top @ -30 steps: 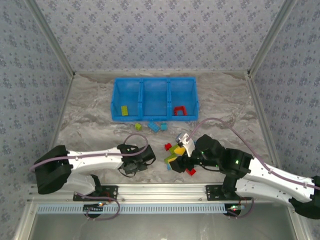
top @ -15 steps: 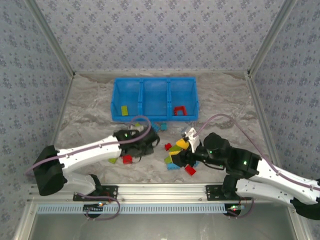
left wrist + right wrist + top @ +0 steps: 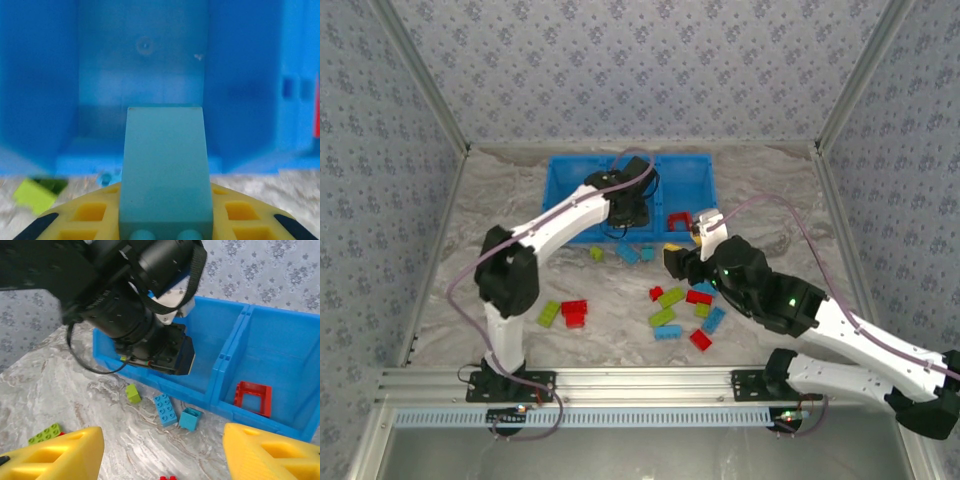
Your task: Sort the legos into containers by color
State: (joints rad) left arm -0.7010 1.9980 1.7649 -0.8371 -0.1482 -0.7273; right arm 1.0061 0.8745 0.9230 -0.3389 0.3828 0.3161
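Observation:
I should next move my left gripper outward, lower the light blue brick and release it, as the bottom of the blue bin's middle section below is bare, free of other colors.
My left gripper (image 3: 165, 202) is shut on a light blue brick (image 3: 164, 165), held just in front of the middle compartment (image 3: 145, 85) of the blue bin (image 3: 705, 190). From above, that gripper (image 3: 629, 210) hangs at the bin's front wall. A red hollow frame (image 3: 255, 397) lies in the right compartment. My right gripper (image 3: 162, 440) stands open over the table with nothing between its fingers, and from above it (image 3: 676, 252) is near the bin's right front. A yellow-green brick (image 3: 133, 393) and two light blue bricks (image 3: 165, 409) lie before the bin.
Several loose red, yellow-green and light blue bricks (image 3: 670, 297) are scattered on the marbled table below my right gripper. A yellow-green brick (image 3: 549, 313) and a red one (image 3: 573, 313) lie further left. The left arm (image 3: 145, 335) crosses the right wrist view above the bin.
The left arm swung from the table's near side up to the bin, carrying the light blue brick. The right gripper lifted back off the pile toward the bin.

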